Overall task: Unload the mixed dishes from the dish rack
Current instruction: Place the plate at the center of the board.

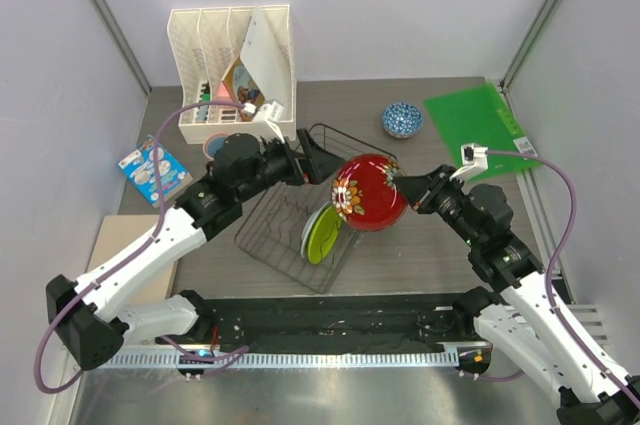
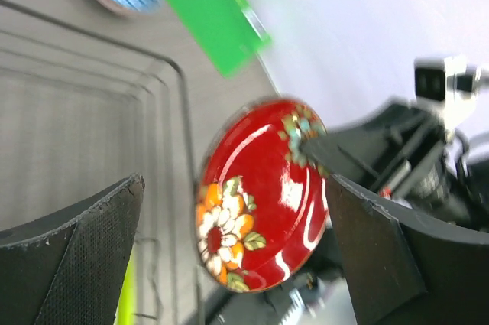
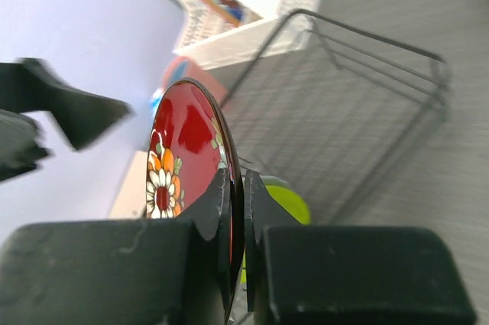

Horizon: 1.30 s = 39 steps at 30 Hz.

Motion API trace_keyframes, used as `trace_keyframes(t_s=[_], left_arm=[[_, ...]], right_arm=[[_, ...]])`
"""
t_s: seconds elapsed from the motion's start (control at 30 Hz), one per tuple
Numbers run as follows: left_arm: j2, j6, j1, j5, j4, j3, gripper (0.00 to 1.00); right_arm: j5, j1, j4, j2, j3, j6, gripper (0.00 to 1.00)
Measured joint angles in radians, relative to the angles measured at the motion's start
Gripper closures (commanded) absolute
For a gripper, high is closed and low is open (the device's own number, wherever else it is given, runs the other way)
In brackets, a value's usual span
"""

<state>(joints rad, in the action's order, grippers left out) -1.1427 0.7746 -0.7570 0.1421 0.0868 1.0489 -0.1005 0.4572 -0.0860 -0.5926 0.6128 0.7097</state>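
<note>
My right gripper should next lower the red patterned plate onto the green sheet's near edge, away from the rack point(image 1: 282, 227), and then release the plate's rim, because that edge is empty.
My right gripper point(image 1: 403, 188) is shut on the rim of the red patterned plate point(image 1: 368, 192) and holds it tilted, its face turned up, above the right side of the black wire dish rack point(image 1: 282, 227). The plate also shows edge-on in the right wrist view point(image 3: 183, 149) and face-on in the left wrist view point(image 2: 260, 195). My left gripper point(image 1: 318, 161) is open and empty over the rack's far left, just left of the plate. A green plate and a white plate stand in the rack. The small blue patterned bowl point(image 1: 402, 119) sits on the table at the back.
A white slotted file organizer point(image 1: 235, 70) stands at the back left. A green sheet point(image 1: 478, 123) lies at the back right. A blue packet point(image 1: 153, 167) lies at the left. A black tray point(image 1: 330, 323) runs along the near edge.
</note>
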Motion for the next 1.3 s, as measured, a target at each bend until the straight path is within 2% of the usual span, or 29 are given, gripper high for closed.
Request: trace_keyframes(t_s=[0.27,0.43,0.53,0.63,0.87,1.0,1.1,1.3], left_arm=[[0.183,-0.031,0.095,-0.209,0.002,-0.026,0.0],[0.318,-0.032,0.095,-0.278,0.002,-0.13,0.0],[0.357,-0.036,0.095,-0.304,0.029,-0.186,0.0],[0.376,-0.047,0.095,-0.317,0.059,-0.211,0.0],[0.439,-0.05,0.096,-0.325,0.083,-0.245,0.0],[0.473,-0.045,0.095,-0.323,0.086,-0.281,0.0],[0.48,-0.046,0.095,-0.315,0.098,-0.287,0.0],[0.485,-0.069,0.095,-0.316,0.155,-0.266,0.0]], right_arm=[[0.254,-0.005,-0.162,-0.013,0.045,-0.026,0.99],[0.388,-0.098,-0.192,-0.073,0.069,0.004,0.99],[0.361,-0.274,-0.187,-0.152,0.074,0.056,0.99],[0.344,-0.401,-0.172,-0.227,0.074,0.101,0.99],[0.258,-0.631,-0.045,-0.414,0.048,0.235,0.99],[0.286,-0.707,0.099,-0.498,0.024,0.248,0.98],[0.336,-0.715,0.215,-0.614,0.037,0.207,0.99],[0.241,-0.774,0.216,-0.988,0.264,0.131,0.99]])
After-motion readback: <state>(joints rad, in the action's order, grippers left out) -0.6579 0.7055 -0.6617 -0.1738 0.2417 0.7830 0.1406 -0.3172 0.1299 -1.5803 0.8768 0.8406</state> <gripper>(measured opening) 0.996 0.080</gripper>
